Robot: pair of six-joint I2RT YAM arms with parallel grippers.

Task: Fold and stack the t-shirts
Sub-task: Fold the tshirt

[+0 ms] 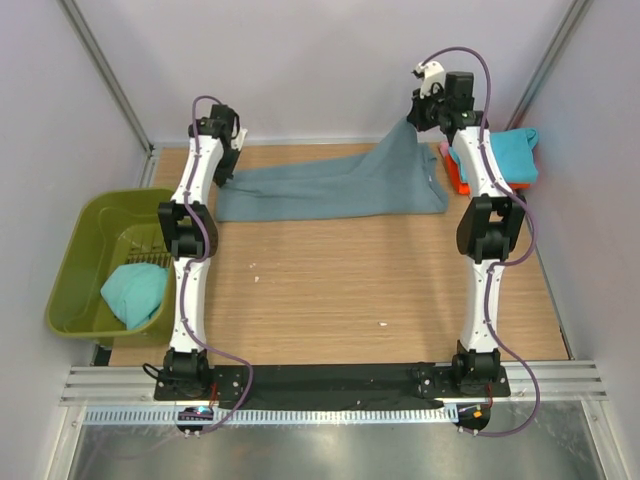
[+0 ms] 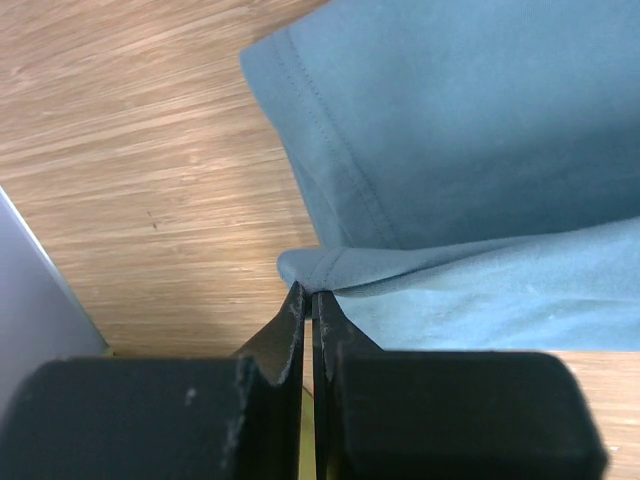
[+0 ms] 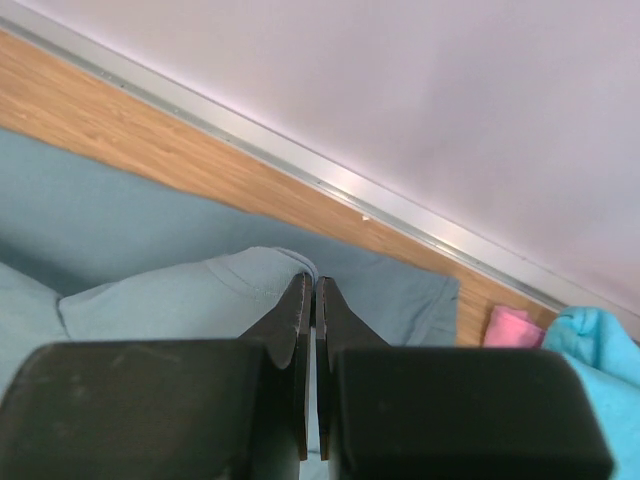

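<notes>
I should next bring the t-shirt's raised fold down with my right gripper onto the t-shirt's end by the pink cloth point(image 1: 414, 168) and release it. That end is below the gripper.
A large slate blue-grey t-shirt point(image 1: 330, 185) lies stretched across the far part of the table. My left gripper point(image 1: 226, 176) is low at its left end. In the left wrist view that gripper point(image 2: 310, 288) is shut on a hemmed corner of the shirt point(image 2: 480, 150). My right gripper point(image 1: 412, 120) holds the right end raised into a peak above the table. The right wrist view shows that gripper point(image 3: 311, 283) shut on a fold of the same cloth point(image 3: 150, 300). Turquoise point(image 1: 510, 150), orange point(image 1: 458, 180) and pink point(image 1: 444, 150) t-shirts lie piled at the far right.
An olive-green tub point(image 1: 75, 255) stands on the table, at its left side, with a crumpled turquoise t-shirt point(image 1: 135, 292) inside. White walls close in the back and sides, with a metal rail point(image 3: 330, 185) along the back edge. The pink cloth point(image 3: 515, 328) lies just right of the grey shirt.
</notes>
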